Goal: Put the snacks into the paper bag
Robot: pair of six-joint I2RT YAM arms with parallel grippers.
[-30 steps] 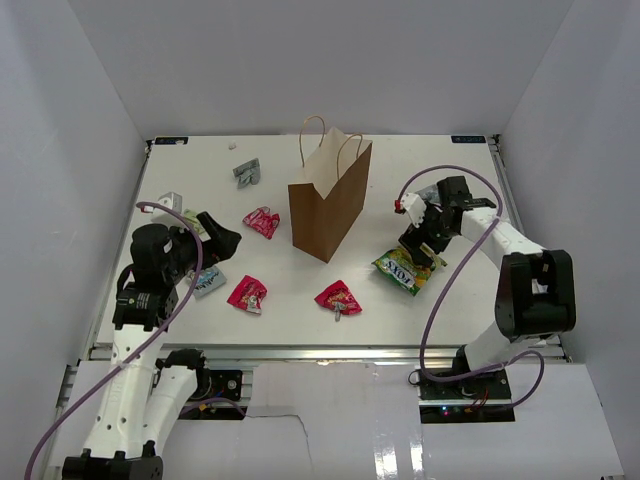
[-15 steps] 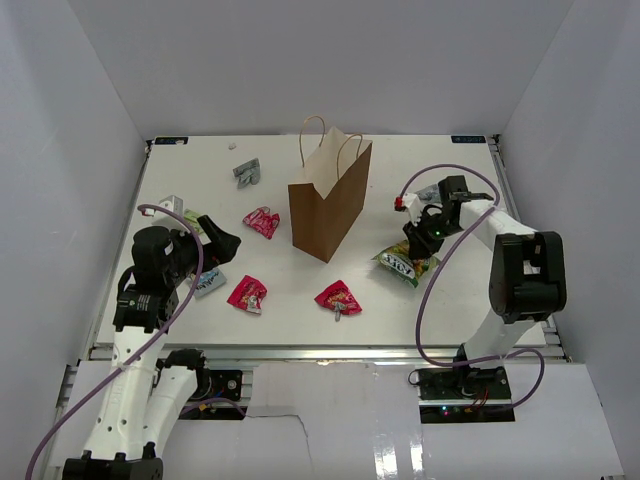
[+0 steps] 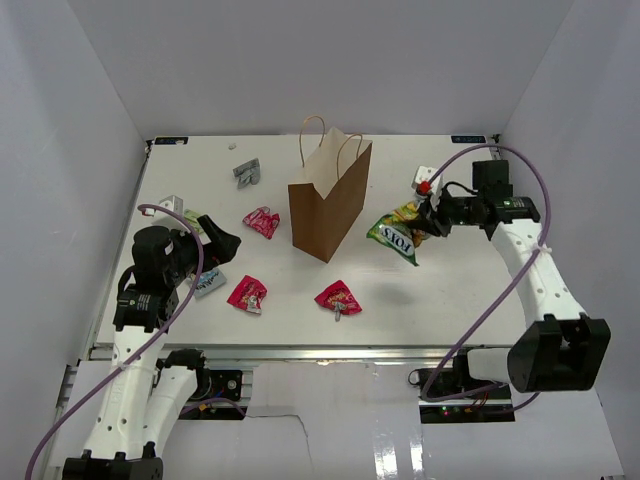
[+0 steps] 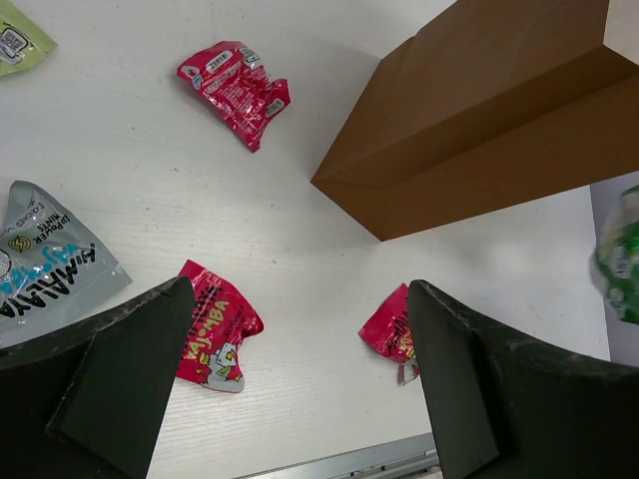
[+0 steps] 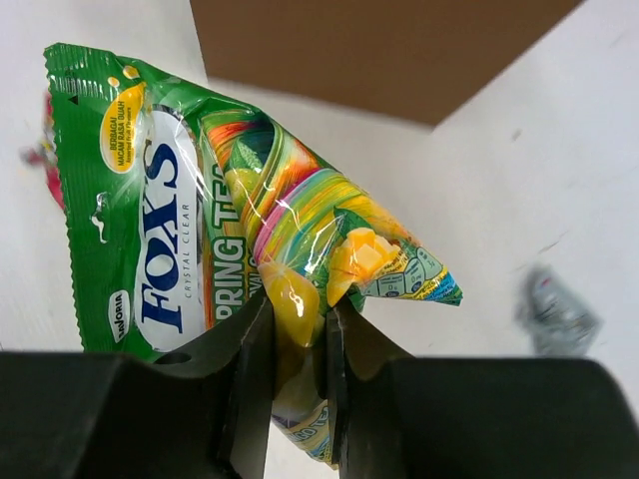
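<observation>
The bag's opening [image 3: 328, 171] lies left of my right gripper in the top view, so next the gripper should raise the packet above the bag's tall side, move over and release.
The brown paper bag [image 3: 330, 205] stands upright mid-table with its handles up. My right gripper [image 3: 428, 220] is shut on the green-yellow snack packet [image 3: 395, 236] and holds it off the table, right of the bag. In the right wrist view the jaws pinch a fold of that packet [image 5: 190, 230] at its lower edge. Red packets lie at the bag's left [image 3: 262, 221] and in front of it [image 3: 247, 294], [image 3: 338, 298]. My left gripper [image 3: 222, 243] hangs open over the left side, with nothing between its fingers [image 4: 150, 339].
A grey packet [image 3: 246, 172] lies at the back left. A light blue-grey packet [image 3: 208, 282] and a yellow-green one [image 3: 170, 203] lie by the left arm. White walls close the table at the left, back and right.
My right gripper has shut on the green-yellow packet, lifted it off the table and carried it back and up beside the bag. The left arm has not moved.
</observation>
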